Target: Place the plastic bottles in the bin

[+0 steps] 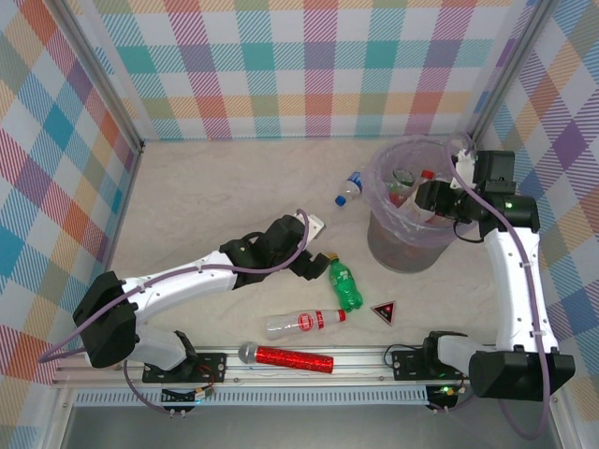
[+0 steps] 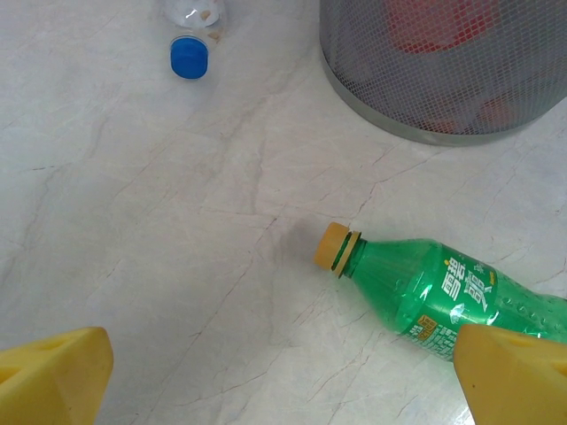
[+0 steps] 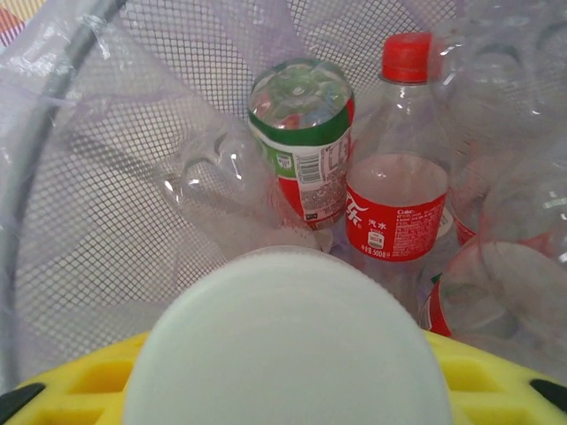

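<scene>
My right gripper should lower a little over the bin's opening next and then let go of the bottle. The bottles already in the bin show beneath it.
My left gripper (image 1: 314, 258) hangs open over the table, and its yellow fingertips (image 2: 53, 376) stand wide apart. The green bottle (image 2: 443, 288) lies on its side just right of the gap, its yellow cap pointing left; it is also the green bottle (image 1: 344, 285) in the top view. My right gripper (image 1: 432, 198) is over the bin (image 1: 402, 238), shut on a bottle whose white round end (image 3: 288, 354) faces the camera. Below it in the bin stand a red-capped bottle (image 3: 396, 208) and a green-and-red labelled one (image 3: 301, 133). A clear red-labelled bottle (image 1: 304, 323) and a blue-capped bottle (image 1: 349, 189) lie on the table.
A red glittery microphone (image 1: 285, 357) lies by the near rail, and a small dark triangle (image 1: 383, 311) sits right of the green bottle. Checked walls close in the table on three sides. The bin's mesh wall (image 2: 443, 97) rises beyond the green bottle.
</scene>
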{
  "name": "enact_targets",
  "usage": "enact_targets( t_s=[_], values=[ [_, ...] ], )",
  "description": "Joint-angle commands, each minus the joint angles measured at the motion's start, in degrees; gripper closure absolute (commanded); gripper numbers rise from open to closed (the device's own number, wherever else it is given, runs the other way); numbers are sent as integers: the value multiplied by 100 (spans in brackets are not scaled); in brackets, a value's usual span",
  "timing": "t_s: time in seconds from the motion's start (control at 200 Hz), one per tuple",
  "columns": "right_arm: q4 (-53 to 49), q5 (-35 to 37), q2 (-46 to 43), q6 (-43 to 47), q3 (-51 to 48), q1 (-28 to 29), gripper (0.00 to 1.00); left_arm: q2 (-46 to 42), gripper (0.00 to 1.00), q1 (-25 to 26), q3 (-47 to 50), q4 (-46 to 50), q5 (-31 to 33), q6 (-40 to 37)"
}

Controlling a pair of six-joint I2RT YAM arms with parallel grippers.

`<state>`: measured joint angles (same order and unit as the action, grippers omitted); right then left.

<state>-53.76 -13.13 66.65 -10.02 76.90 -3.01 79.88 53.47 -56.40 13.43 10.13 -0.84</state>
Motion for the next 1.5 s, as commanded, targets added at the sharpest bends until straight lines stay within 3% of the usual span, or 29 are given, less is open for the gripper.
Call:
enact_targets(
  t_s=[0.0,0.555,0.87,1.04,1.225,1.495],
  values=[
    [50,-312,279,-88,-349,-3,56,-110,2,-24,38,2,88,23],
    [-188,0,430,216,-498,-17,54,150,2,-25,-158,-43,34,-4],
    [-400,-146,379,167,404,-16,26,151,2,-22,-336,198,-193,-178],
    [-546,56,408,213,903,-13,16,79,2,-21,-532,1071,-755,-461],
    [-526,161,382,160,1246,-27,16,124,4,28,-714,2100,-1073,-595],
    [-285,117,284,44,1139,-27,16,130,6,550,-749,2951,-1303,-535]
  ],
)
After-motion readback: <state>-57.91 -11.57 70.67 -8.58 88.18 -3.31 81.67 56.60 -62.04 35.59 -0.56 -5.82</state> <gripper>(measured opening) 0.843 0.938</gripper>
